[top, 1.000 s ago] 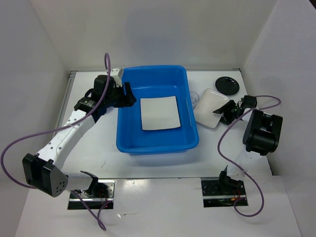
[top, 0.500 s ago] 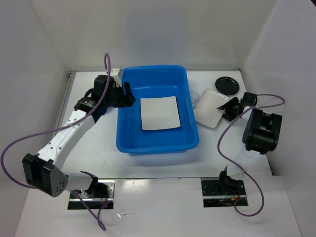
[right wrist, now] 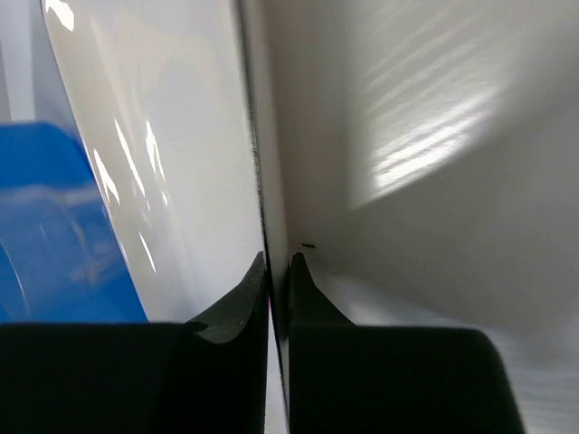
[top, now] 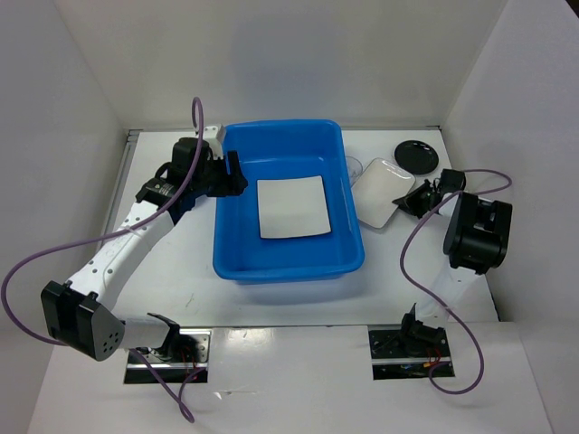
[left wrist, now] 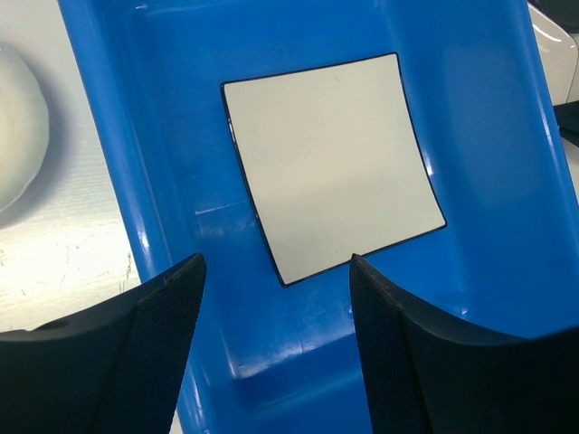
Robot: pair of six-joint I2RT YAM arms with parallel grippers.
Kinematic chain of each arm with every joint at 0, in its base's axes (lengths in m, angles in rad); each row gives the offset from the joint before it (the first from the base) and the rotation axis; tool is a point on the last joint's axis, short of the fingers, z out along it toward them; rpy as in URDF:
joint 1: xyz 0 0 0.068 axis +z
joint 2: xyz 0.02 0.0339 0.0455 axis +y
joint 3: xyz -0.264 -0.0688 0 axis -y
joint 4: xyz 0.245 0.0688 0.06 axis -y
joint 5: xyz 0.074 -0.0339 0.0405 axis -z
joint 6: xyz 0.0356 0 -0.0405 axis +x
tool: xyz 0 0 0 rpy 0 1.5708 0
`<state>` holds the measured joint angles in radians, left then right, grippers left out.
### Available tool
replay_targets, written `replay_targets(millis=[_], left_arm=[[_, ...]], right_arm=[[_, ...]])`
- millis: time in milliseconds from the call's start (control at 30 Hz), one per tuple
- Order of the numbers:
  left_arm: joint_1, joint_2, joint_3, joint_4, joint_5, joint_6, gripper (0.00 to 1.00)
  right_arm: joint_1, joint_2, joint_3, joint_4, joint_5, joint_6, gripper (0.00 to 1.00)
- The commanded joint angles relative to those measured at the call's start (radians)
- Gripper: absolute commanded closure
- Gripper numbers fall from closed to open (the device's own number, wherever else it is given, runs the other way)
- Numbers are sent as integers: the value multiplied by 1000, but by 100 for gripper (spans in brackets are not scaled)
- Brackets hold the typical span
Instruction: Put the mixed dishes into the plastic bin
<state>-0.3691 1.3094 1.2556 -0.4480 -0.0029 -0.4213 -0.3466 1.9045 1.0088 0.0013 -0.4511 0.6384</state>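
The flat plate lies to the left of my right gripper in the top view, so my right gripper will next lift to clear the bin's side, then lower to release over the plate.
The bright-blue plastic bin (top: pixel 289 260) stands mid-table with one square white plate (top: pixel 291 207) flat on its floor, also seen in the left wrist view (left wrist: pixel 330 163). A second square white plate (top: pixel 378 203) sits just right of the bin, tilted; my right gripper (top: pixel 418 197) is shut on its right edge, jaws pinching the thin rim (right wrist: pixel 277 262). My left gripper (top: pixel 237 174) hangs open over the bin's left wall (left wrist: pixel 276 271), holding nothing. A round white bowl (left wrist: pixel 16 127) shows left of the bin. The black dish (top: pixel 416 156) and a clear cup (top: pixel 355 170) sit at the back right.
White walls enclose the table on the left, back and right. Purple cables loop off both arms. The right arm's elbow (top: pixel 478 235) stands close to the right wall.
My right gripper has closed on the second plate's right edge, and the plate has shifted and tilted toward the bin. The left arm has not moved.
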Motion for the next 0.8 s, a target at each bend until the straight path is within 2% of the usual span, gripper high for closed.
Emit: replay_targets(millis=[0, 233, 600, 767], left_arm=[[-1, -25, 11, 11, -17, 15, 28], [-1, -25, 11, 11, -17, 15, 28], [9, -25, 11, 11, -17, 15, 28], [9, -16, 11, 11, -17, 15, 28]], right_arm=[[18, 48, 8, -49, 29, -22, 100], [18, 13, 8, -83, 103, -31, 100], [18, -203, 8, -182, 242, -60, 100], [18, -262, 17, -215, 252, -94, 100]])
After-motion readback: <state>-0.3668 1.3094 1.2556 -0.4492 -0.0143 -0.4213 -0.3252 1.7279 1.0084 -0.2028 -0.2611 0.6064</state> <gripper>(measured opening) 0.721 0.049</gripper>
